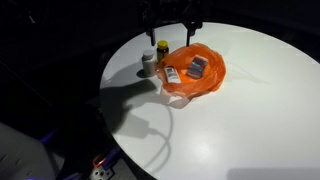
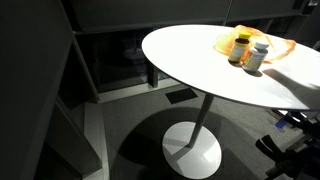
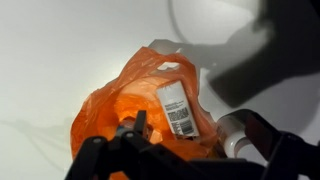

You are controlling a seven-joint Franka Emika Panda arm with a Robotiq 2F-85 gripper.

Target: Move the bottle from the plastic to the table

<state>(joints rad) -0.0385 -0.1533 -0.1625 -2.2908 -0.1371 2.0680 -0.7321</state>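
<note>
I need to lower my gripper next toward the orange bag (image 1: 207, 78), with its fingers spread on both sides of the lying white bottle's labelled body, since the body's narrow width fits between them.
An orange plastic bag (image 1: 207, 78) lies on the round white table (image 1: 250, 110). A small white bottle with a printed label (image 1: 172, 74) lies on the bag, next to a grey item (image 1: 198, 68). In the wrist view the small lying white bottle (image 3: 175, 108) rests on the bag (image 3: 105, 110). My gripper (image 3: 190, 162) hangs above the bag's near edge, its dark fingers spread wide and empty. In an exterior view the gripper (image 1: 170, 18) is high over the table's far edge, dark against the dark background.
Two upright bottles stand on the table beside the bag: a dark one with a yellow cap (image 1: 161, 49) and a white-capped one (image 1: 149, 63), also visible in the wrist view (image 3: 235, 135). Both show in an exterior view (image 2: 242, 50) (image 2: 258, 56). The table edge curves close by.
</note>
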